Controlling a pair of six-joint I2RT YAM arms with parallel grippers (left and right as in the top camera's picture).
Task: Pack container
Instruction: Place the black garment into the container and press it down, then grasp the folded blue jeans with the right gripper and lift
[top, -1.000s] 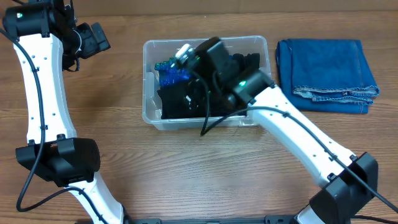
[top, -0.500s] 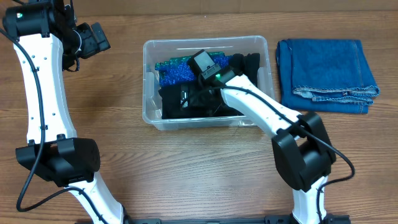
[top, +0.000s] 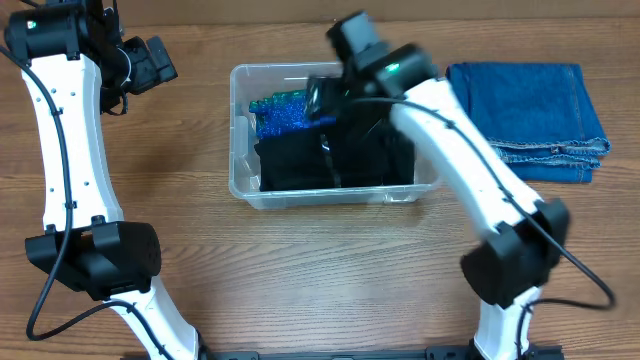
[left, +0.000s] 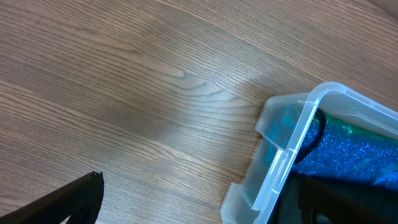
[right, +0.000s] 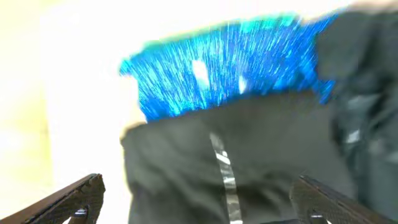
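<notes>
My right gripper should next move across and down onto their layered near edge (top: 543, 158), because the unpacked jeans are below it and to its right in the overhead view.
The clear container (top: 236, 130) stands at the table's middle back. It holds a black garment (top: 300, 165) with a silver zip and a sparkly blue cloth (top: 280, 115). My right gripper (top: 322, 100) hangs over the container's back part, open and empty. In the right wrist view its fingers (right: 199, 186) spread wide above the black garment (right: 249, 143), with the blue cloth (right: 217, 62) beyond. My left gripper (top: 150, 62) is raised at the far left, open and empty (left: 199, 186). The left wrist view shows a container corner (left: 280, 155).
Folded blue jeans (top: 525, 120) lie on the table to the right of the container. The right arm reaches over the container's right side. Bare wooden tabletop (top: 300, 270) lies in front of the container and to its left.
My right arm has swung up and back from low inside the container, and its gripper has risen off the black garment. The left arm has not moved.
</notes>
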